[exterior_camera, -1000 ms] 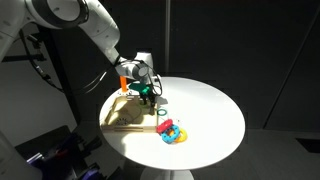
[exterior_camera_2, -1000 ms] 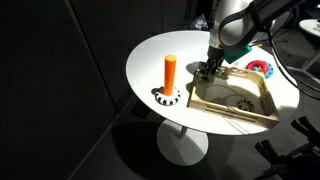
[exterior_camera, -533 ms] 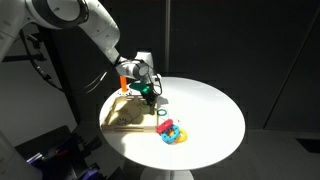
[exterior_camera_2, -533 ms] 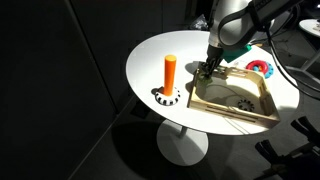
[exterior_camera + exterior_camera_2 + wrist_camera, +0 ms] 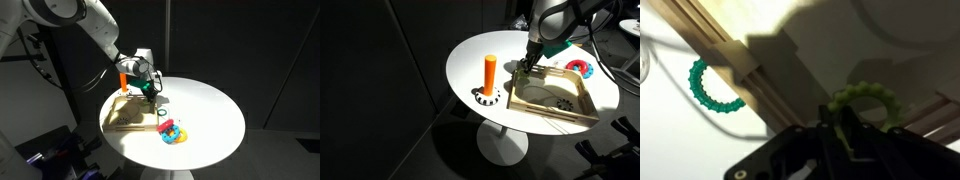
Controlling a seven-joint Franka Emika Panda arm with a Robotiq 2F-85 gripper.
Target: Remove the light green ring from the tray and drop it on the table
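The gripper lifts the light green ring across the tray's rim next, then opens above the table (image 5: 166, 103) (image 5: 735, 127) beside the dark green ring.
In the wrist view my gripper (image 5: 838, 118) is shut on the light green ring (image 5: 868, 90), with the dark fingers pinching its near edge. The ring's beaded loop sticks out past the fingertips, beside a wooden rim strip of the tray (image 5: 750, 70). In both exterior views the gripper (image 5: 150, 92) (image 5: 527, 68) hangs low over a far corner of the wooden tray (image 5: 122, 122) (image 5: 582, 113) on the round white table (image 5: 210, 110) (image 5: 470, 55). The ring itself is too small to make out there.
A dark green ring (image 5: 715, 88) lies across the rim strip from the gripper. A red, blue and yellow ring pile (image 5: 172, 131) (image 5: 582, 68) sits on the table beside the tray. An orange peg (image 5: 490, 72) stands upright on a black and white base (image 5: 486, 97).
The jaws have gone from partly open to shut on the light green ring. The arm has barely moved.
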